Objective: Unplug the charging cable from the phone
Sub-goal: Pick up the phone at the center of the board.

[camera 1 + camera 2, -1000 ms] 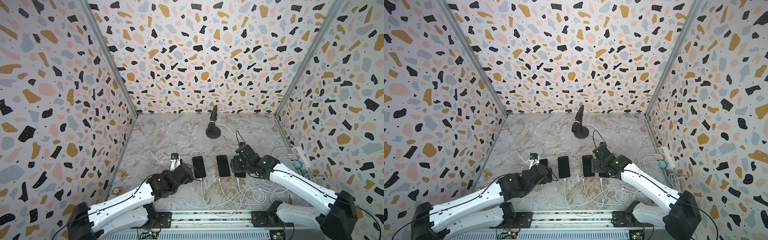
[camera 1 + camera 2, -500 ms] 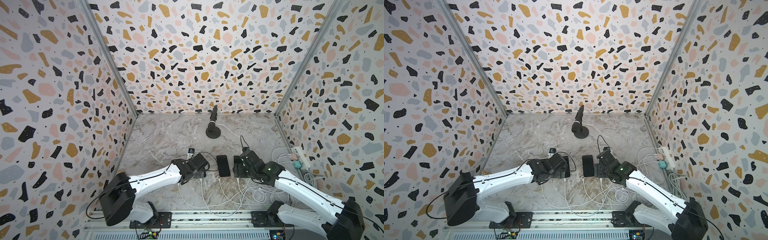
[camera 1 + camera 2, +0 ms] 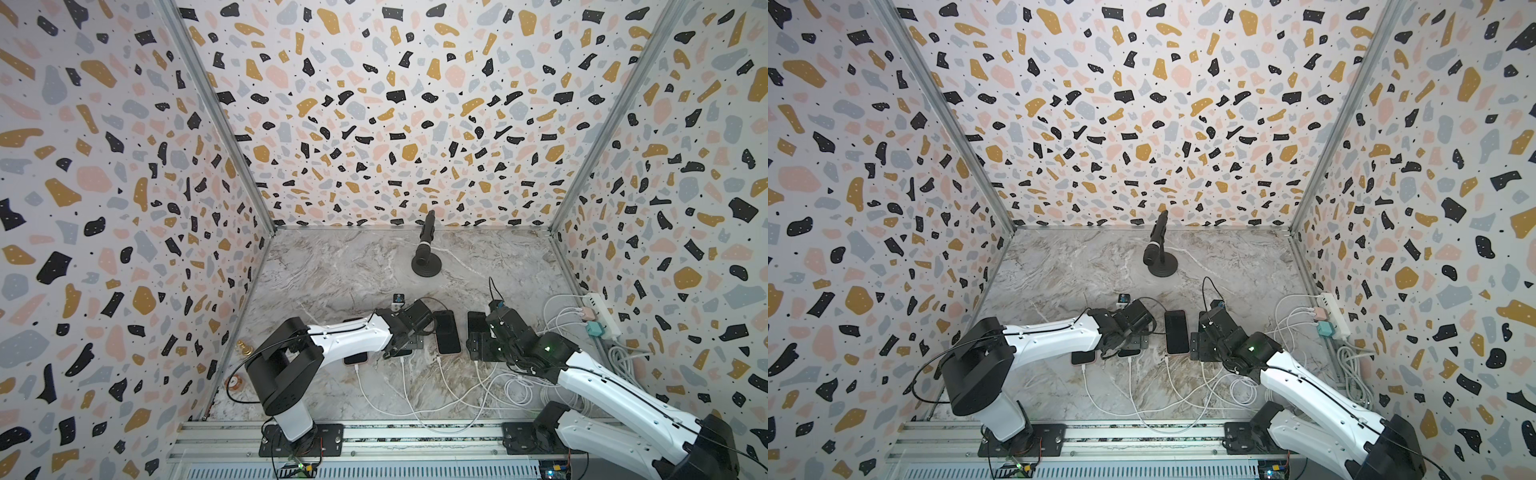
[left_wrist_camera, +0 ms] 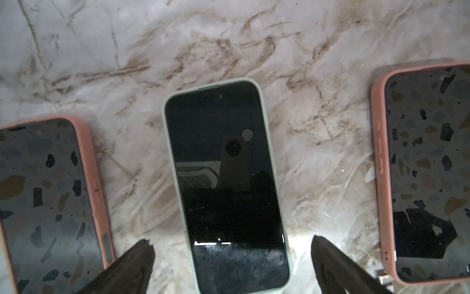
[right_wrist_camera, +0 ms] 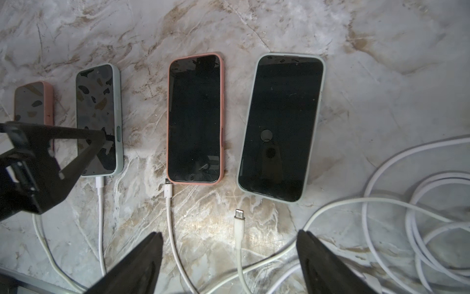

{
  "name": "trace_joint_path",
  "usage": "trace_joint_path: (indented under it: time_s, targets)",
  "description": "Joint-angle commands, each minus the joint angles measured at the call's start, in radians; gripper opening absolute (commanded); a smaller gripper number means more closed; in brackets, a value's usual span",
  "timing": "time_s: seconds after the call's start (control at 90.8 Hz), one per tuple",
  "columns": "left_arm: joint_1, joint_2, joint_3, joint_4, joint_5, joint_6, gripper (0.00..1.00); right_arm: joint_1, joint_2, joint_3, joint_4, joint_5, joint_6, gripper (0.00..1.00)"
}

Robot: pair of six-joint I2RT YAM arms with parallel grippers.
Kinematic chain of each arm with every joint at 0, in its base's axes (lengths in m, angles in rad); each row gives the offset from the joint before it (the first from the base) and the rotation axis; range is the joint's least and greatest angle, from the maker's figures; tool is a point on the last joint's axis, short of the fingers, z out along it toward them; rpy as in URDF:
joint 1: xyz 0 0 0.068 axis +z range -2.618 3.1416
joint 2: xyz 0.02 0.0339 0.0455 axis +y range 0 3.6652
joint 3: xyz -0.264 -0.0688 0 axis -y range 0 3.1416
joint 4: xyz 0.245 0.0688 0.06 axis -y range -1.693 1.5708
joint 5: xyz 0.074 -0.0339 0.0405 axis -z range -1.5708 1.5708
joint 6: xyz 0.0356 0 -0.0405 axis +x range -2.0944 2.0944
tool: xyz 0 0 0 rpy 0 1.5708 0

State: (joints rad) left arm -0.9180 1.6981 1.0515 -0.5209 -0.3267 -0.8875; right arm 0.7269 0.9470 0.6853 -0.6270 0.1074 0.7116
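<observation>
My left gripper is open above the green-cased phone, which lies between its fingers, and next it needs to go down and close them against both long edges.
Several dark-screened phones lie in a row on the marble table [image 3: 353, 274]. My left gripper [image 4: 231, 241] [image 3: 409, 336] is open, its fingers either side of the near end of a green-cased phone [image 4: 226, 183] [image 5: 99, 119], which has a white charging cable [image 5: 99, 183] plugged in. My right gripper [image 5: 229, 234] [image 3: 482, 332] is open above a loose white cable end [image 5: 239, 216] with a bare plug, just short of the rightmost green phone [image 5: 279, 127]. Beside it, a pink phone [image 5: 194, 118] [image 3: 446, 332] has a cable plug [image 5: 167, 189] lying at its corner.
White cable loops [image 3: 519, 386] are heaped at the front right and run to a power strip [image 3: 598, 313] by the right wall. A black microphone on a round base [image 3: 426, 257] stands at the back. Another pink phone [image 3: 355, 358] lies under my left forearm.
My left arm has swung in from the front left and now has its gripper over the green phone. My right gripper has opened wider and drawn back a little from the rightmost phone.
</observation>
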Motion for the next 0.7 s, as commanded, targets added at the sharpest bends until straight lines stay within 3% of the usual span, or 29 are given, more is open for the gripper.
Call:
trace_joint_path:
  time_s: [0.0, 0.176, 0.694]
  targets:
    - [0.004, 0.039, 0.055, -0.045, -0.047, -0.029, 1.0, 0.002, -0.015, 0.001, 0.009, -0.013, 0.009, 0.87]
    - [0.006, 0.083, 0.074, -0.054, -0.063, -0.063, 1.0, 0.003, -0.024, 0.0, 0.002, -0.011, 0.006, 0.88]
    - [0.029, 0.118, 0.005, 0.036, 0.03, -0.104, 0.96, 0.003, -0.033, -0.013, 0.018, -0.039, 0.019, 0.87]
